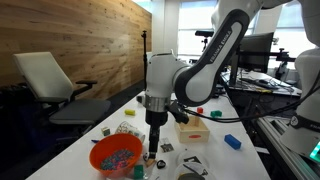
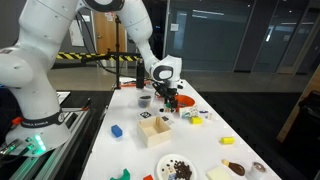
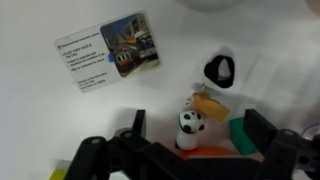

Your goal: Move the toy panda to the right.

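Observation:
The toy panda (image 3: 190, 128) is below the robot's gripper, between the two black fingers, so the open gripper should next go down slightly and close its fingers around it.
The toy panda (image 3: 190, 128) is small, black and white, and lies on the white table in the wrist view. My gripper (image 3: 195, 126) is open, with one black finger on each side of the panda and a clear gap to both. In the exterior views the gripper (image 1: 154, 143) (image 2: 171, 101) points straight down, low over the table. The panda itself is small there, just beside the gripper fingers in exterior view 1.
Close around the panda lie a tan piece (image 3: 210, 104), a green block (image 3: 243, 133) and a black-and-white object (image 3: 219, 70). A picture card (image 3: 108, 50) lies farther off. An orange bowl (image 1: 115, 156), a wooden box (image 1: 192, 128) and a blue block (image 1: 232, 142) are on the table.

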You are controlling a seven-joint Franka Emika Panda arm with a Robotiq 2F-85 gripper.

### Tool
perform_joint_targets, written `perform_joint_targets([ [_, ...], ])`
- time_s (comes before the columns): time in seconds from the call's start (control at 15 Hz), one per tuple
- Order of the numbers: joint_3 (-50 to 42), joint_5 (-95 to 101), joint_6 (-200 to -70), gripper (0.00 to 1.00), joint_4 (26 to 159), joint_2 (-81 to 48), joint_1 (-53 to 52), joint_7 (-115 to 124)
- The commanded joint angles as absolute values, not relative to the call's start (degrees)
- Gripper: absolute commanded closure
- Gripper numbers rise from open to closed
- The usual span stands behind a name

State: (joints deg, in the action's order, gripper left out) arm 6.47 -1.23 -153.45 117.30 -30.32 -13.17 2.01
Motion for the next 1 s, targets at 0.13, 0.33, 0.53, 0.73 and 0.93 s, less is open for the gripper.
perform_joint_targets([
  [0.13, 5.9, 0.9, -155.6, 0.0, 117.1, -31.1, -14.7, 4.0],
  [0.33, 6.2, 0.0, -158.5, 0.0, 117.3, -31.4, -14.6, 4.5],
  [0.53, 5.5, 0.3, -159.8, 0.0, 117.1, -31.9, -15.1, 5.4],
  [0.73, 4.6, 0.5, -160.6, 0.0, 117.0, -32.4, -15.3, 6.2],
  [0.93, 3.9, 0.6, -161.2, 0.07, 117.0, -32.9, -15.4, 6.7],
])
